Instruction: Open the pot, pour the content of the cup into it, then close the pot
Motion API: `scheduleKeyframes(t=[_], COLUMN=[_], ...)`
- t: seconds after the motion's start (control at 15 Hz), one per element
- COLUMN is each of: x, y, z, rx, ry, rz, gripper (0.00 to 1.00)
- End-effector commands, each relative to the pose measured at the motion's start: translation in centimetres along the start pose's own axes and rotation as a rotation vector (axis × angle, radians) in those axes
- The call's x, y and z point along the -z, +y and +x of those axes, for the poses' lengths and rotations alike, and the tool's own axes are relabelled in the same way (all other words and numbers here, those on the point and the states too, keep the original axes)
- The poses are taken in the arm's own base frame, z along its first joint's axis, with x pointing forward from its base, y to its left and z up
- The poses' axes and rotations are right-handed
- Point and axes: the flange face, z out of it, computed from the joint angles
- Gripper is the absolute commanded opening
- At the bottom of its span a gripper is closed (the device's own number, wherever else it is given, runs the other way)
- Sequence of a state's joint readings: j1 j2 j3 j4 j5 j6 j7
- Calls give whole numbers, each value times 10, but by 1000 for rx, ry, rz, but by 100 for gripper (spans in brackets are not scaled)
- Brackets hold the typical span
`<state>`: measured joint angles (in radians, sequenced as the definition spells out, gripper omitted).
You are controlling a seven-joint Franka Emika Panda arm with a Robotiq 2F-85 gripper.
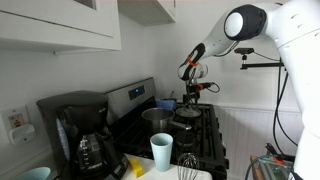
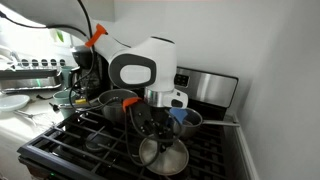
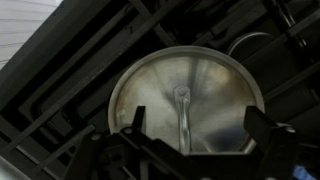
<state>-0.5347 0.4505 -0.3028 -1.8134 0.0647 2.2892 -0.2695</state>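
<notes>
My gripper needs to move down next, around the lid's strap handle just below it. My open fingers are already on either side of that strap.
The silver pot point(image 1: 156, 118) stands open on the black stove, also seen in an exterior view point(image 2: 118, 103). Its round steel lid point(image 2: 164, 157) lies flat on the grates, apart from the pot. In the wrist view the lid point(image 3: 215, 85) fills the middle, its thin handle point(image 3: 181, 108) pointing toward me. My gripper point(image 3: 200, 124) hangs just above the lid, open, with one finger on each side of the handle and nothing held. It shows in both exterior views point(image 1: 191, 92) point(image 2: 150, 132). The pale blue-white cup point(image 1: 161, 151) stands upright on the counter in front of the stove.
A small silver saucepan with a long handle point(image 2: 186, 119) sits on the back burner by the pot. A black coffee maker with a glass carafe point(image 1: 82, 135) stands beside the stove. A whisk point(image 1: 187, 163) is next to the cup. The wall is close behind the stove.
</notes>
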Motion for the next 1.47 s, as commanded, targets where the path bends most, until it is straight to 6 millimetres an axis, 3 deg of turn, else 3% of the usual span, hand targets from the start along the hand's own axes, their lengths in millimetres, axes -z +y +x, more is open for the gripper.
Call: scheduleKeyframes(t=[0.0,0.07,0.13,0.2,0.73,0.8,0.87,1.0,1.07,1.13,1.2,1.4], x=[-5,-7,-7,-10,-23,-24,-25,-27,-28,-29,-29,-27], y=[10,11,11,11,7,7,8,8,8,8,8,8], z=[19,21,25,27,40,40,41,42,43,43,43,44], rx=[1,2,6,8,31,33,35,41,43,46,47,44], ry=[54,61,69,72,72,68,65,58,57,56,53,50], rz=[74,85,91,95,92,88,84,81,80,80,80,73], gripper=[100,100,83,72,16,60,54,61,45,20,19,1])
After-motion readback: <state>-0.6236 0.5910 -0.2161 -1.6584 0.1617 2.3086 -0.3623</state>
